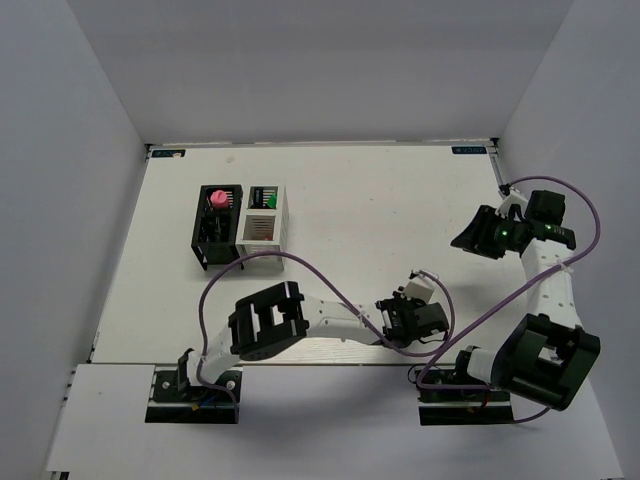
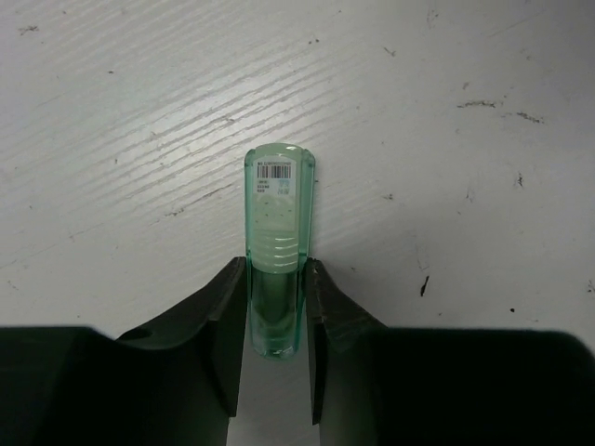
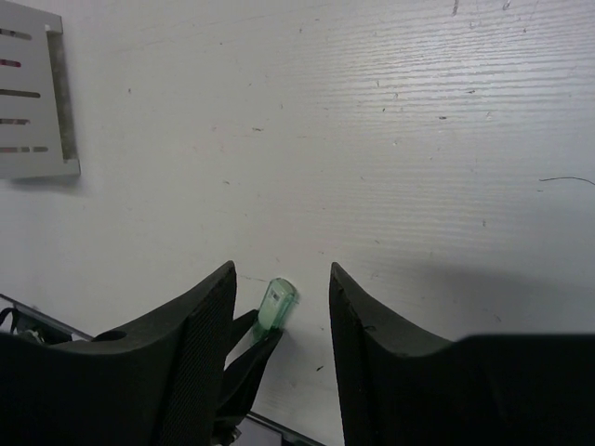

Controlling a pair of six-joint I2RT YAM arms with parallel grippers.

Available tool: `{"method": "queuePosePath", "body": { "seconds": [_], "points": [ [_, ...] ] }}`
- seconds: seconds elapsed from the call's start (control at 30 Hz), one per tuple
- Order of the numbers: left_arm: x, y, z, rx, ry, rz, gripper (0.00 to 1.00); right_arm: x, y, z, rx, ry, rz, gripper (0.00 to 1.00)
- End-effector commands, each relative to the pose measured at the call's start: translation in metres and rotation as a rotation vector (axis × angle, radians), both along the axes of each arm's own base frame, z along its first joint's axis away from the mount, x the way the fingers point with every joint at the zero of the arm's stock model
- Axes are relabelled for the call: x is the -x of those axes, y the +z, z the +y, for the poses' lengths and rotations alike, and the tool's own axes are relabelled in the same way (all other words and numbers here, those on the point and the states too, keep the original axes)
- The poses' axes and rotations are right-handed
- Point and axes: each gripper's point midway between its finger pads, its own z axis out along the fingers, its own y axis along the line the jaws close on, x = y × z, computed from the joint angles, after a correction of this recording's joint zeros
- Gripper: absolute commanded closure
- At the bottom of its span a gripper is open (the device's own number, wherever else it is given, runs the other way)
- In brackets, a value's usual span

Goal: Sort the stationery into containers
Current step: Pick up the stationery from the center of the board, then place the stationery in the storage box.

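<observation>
The white container's near section (image 1: 260,228) has room. I will raise my left gripper, carry it outward, to the left in the top view, over that section and release.
A translucent green pen-like piece (image 2: 276,204) with a barcode label sits between my left gripper's (image 2: 276,265) fingers, which are shut on its lower end, at or just above the white table. It also shows in the right wrist view (image 3: 276,303). In the top view the left gripper (image 1: 400,312) is at the near middle-right of the table. My right gripper (image 1: 470,236) is open and empty, raised at the right; its fingers (image 3: 214,307) frame the green piece from afar. The black container (image 1: 217,232) holds a pink round item (image 1: 217,199). The white container (image 1: 264,226) beside it holds green-ended items.
The joined containers stand at the far left of the table (image 1: 360,200). The white container's slotted side (image 3: 33,93) shows at the upper left of the right wrist view. Purple cables loop over both arms. Grey walls enclose the table on three sides.
</observation>
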Motion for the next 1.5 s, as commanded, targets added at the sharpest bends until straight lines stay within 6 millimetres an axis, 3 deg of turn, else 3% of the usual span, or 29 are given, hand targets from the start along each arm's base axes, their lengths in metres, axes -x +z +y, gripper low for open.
{"method": "queuePosePath", "body": {
  "seconds": [0.0,0.03,0.07,0.1,0.17,0.2,0.27,0.3,0.33,0.43,0.5,0.53,0.57,0.6,0.63,0.7,0.73,0.83,0.93,0.97,1.0,1.07,1.2,1.23,1.3,1.33,1.47],
  "points": [
    [0.006,-0.026,0.042,-0.115,0.031,0.072,0.88,0.005,0.007,0.005,-0.044,0.007,-0.011,0.51],
    [0.006,-0.03,0.056,-0.13,0.043,0.078,0.91,0.005,0.008,0.007,-0.053,0.019,-0.015,0.5],
    [0.004,-0.018,0.058,-0.099,0.055,0.074,0.93,0.006,0.009,0.007,-0.056,0.02,-0.018,0.47],
    [0.004,-0.018,0.079,-0.115,0.067,0.072,0.96,0.006,0.008,0.008,-0.06,0.025,-0.015,0.46],
    [-0.005,-0.005,0.087,-0.082,0.083,0.046,0.98,0.006,0.009,0.008,-0.065,0.026,-0.017,0.44],
    [-0.012,0.016,0.105,-0.06,0.105,0.012,1.0,0.007,0.008,0.008,-0.069,0.025,-0.017,0.44],
    [-0.023,0.033,0.119,-0.06,0.111,-0.023,1.0,0.008,0.008,0.01,-0.068,0.054,-0.029,0.44],
    [-0.025,0.06,0.129,-0.015,0.114,-0.053,1.0,0.008,0.007,0.01,-0.069,0.053,-0.028,0.44],
    [-0.029,0.07,0.135,-0.022,0.109,-0.08,1.0,0.008,0.007,0.011,-0.076,0.057,-0.028,0.44],
    [-0.042,0.131,0.159,0.056,0.113,-0.162,1.0,0.008,0.007,0.013,-0.084,0.067,-0.031,0.44],
    [-0.055,0.145,0.182,0.007,0.126,-0.218,1.0,0.008,0.005,0.013,-0.087,0.073,-0.031,0.44],
    [-0.06,0.169,0.196,0.051,0.153,-0.249,1.0,0.009,0.005,0.014,-0.095,0.075,-0.03,0.44],
    [-0.066,0.173,0.208,0.034,0.173,-0.265,1.0,0.009,0.006,0.016,-0.099,0.085,-0.035,0.47],
    [-0.079,0.172,0.231,-0.01,0.212,-0.268,1.0,0.01,0.007,0.02,-0.117,0.112,-0.047,0.52],
    [-0.081,0.189,0.244,0.026,0.226,-0.283,1.0,0.013,0.007,0.023,-0.132,0.124,-0.041,0.67],
    [-0.082,0.194,0.259,0.033,0.215,-0.274,1.0,0.019,0.018,0.038,-0.215,0.221,-0.091,0.88],
    [-0.093,0.193,0.274,0.032,0.243,-0.246,1.0,0.021,0.021,0.042,-0.224,0.262,-0.119,1.0],
    [-0.11,0.2,0.309,0.052,0.335,-0.21,1.0,0.027,0.027,0.055,-0.333,0.332,-0.117,1.0],
    [-0.122,0.198,0.322,0.12,0.356,-0.142,1.0,0.027,0.028,0.055,-0.355,0.355,-0.096,1.0],
    [-0.136,0.197,0.339,0.125,0.417,-0.129,1.0,0.028,0.027,0.055,-0.363,0.352,-0.082,1.0],
    [-0.136,0.2,0.334,0.159,0.386,-0.094,1.0,0.027,0.026,0.055,-0.367,0.352,-0.077,1.0],
    [-0.148,0.198,0.35,0.154,0.426,-0.075,1.0,0.028,0.025,0.055,-0.363,0.355,-0.079,1.0],
    [-0.161,0.187,0.349,0.151,0.338,0.003,1.0,0.028,0.024,0.055,-0.358,0.357,-0.088,1.0],
    [-0.16,0.184,0.339,0.199,0.268,0.053,1.0,0.029,0.025,0.056,-0.356,0.359,-0.09,1.0],
    [-0.171,0.186,0.352,0.222,0.255,0.052,0.98,0.028,0.025,0.055,-0.355,0.359,-0.093,0.99],
    [-0.17,0.185,0.341,0.271,0.189,0.082,0.97,0.028,0.024,0.055,-0.359,0.357,-0.088,0.99],
    [-0.181,0.195,0.351,0.276,0.147,0.086,0.94,0.029,0.022,0.055,-0.356,0.361,-0.087,0.98]
  ]
}}
